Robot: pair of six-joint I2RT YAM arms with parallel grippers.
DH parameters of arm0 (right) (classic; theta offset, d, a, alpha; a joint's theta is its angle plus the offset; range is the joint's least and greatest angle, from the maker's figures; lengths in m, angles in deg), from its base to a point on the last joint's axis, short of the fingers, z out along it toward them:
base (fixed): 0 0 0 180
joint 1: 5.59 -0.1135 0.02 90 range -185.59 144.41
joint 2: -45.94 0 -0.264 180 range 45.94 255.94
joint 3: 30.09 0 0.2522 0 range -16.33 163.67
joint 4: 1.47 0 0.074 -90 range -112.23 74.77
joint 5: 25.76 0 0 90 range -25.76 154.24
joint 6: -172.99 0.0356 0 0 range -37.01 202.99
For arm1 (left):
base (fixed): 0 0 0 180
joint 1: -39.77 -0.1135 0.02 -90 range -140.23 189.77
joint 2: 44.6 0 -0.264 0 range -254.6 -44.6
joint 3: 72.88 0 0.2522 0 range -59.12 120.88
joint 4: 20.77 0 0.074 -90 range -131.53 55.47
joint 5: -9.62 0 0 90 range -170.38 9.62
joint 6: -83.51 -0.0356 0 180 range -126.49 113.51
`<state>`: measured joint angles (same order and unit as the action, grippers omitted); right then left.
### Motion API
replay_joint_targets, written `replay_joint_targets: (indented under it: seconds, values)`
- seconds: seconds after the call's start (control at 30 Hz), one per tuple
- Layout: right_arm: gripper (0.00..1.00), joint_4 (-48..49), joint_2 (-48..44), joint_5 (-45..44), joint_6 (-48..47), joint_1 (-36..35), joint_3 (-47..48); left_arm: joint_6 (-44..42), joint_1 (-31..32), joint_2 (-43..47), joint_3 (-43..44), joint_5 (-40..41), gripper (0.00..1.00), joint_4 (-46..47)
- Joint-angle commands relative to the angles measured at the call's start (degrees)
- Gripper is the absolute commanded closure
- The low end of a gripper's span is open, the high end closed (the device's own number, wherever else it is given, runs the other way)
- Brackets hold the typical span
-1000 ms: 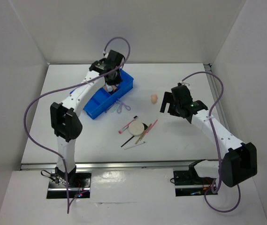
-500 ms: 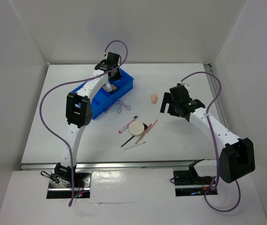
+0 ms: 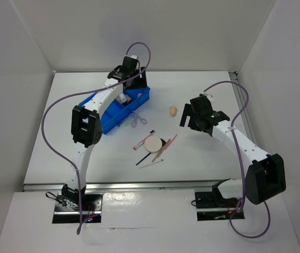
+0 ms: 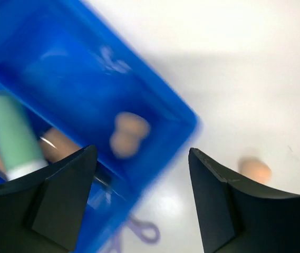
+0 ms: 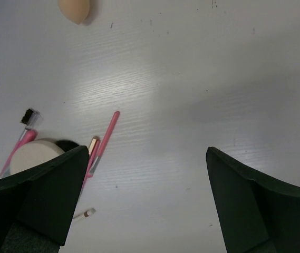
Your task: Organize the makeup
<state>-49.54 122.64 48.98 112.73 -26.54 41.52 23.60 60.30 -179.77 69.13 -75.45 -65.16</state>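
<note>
My left gripper moves to the right in the top view and down onto the beige sponge (image 3: 173,110) on the table next, because it sits alone outside the blue bin (image 3: 107,125).
My left gripper (image 3: 130,83) hangs open and empty over the far end of the blue bin (image 3: 107,125). In the left wrist view its jaws (image 4: 141,153) frame the bin's corner (image 4: 184,118). In the bin lie a beige peanut-shaped sponge (image 4: 128,133) and a pale green tube (image 4: 12,134). On the table a beige sponge (image 3: 173,110) sits alone. Nearer me lie the round cream compact (image 3: 152,143), pink pencils (image 3: 168,144) and a thin black brush (image 3: 143,158). My right gripper (image 3: 187,117) hovers open to the right of the sponge (image 5: 75,9), with the pink pencil (image 5: 105,139) and compact (image 5: 34,155) at its left.
A purple pair of scissors (image 3: 134,120) lies by the bin's near right side. A small pink brush with a black head (image 5: 29,118) and a thin white stick (image 5: 84,213) lie by the compact. White walls enclose the table on three sides.
My left gripper has opened and come down over the bin, shifting toward its far end. The left arm's elbow swung right. The right arm has barely moved.
</note>
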Motion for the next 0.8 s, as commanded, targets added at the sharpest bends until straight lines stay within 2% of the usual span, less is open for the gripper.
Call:
replay_joint_targets:
  seconds: [0.0, 0.07, 0.17, 0.33, 0.5, 0.7, 0.77]
  values:
    - [0.00, 1.08, -6.65, -1.26, 2.51, 0.30, -0.62, -6.43, 7.14, 7.29, 0.33, -4.31, 0.17, 0.23]
    - [0.00, 1.60, -10.06, -0.73, 3.05, 0.30, -2.55, -7.67, 11.18, 6.34, 2.61, -4.31, 0.17, -2.06]
    - [0.00, 1.61, -12.89, -0.73, 3.57, 0.30, -3.44, -8.38, 14.61, 4.31, 3.32, -4.31, 0.10, -2.06]
    - [0.00, -1.73, -16.49, -5.55, 7.78, 0.30, -3.44, -6.10, 15.24, -1.92, 4.12, -8.53, 0.00, 2.58]
    - [0.00, 2.22, -25.54, -6.09, 7.79, 0.30, -7.48, -3.98, 15.76, -7.38, 6.23, -7.05, 0.00, 3.21]
    - [0.00, 2.22, -24.33, -6.71, 7.27, 0.82, -7.49, -3.37, 16.29, -11.77, 8.33, -6.51, 0.00, 4.44]
    - [0.00, 1.61, -23.80, -6.71, 7.27, 0.82, -6.96, -3.89, 16.29, -12.31, 8.86, -7.04, 0.06, 4.44]
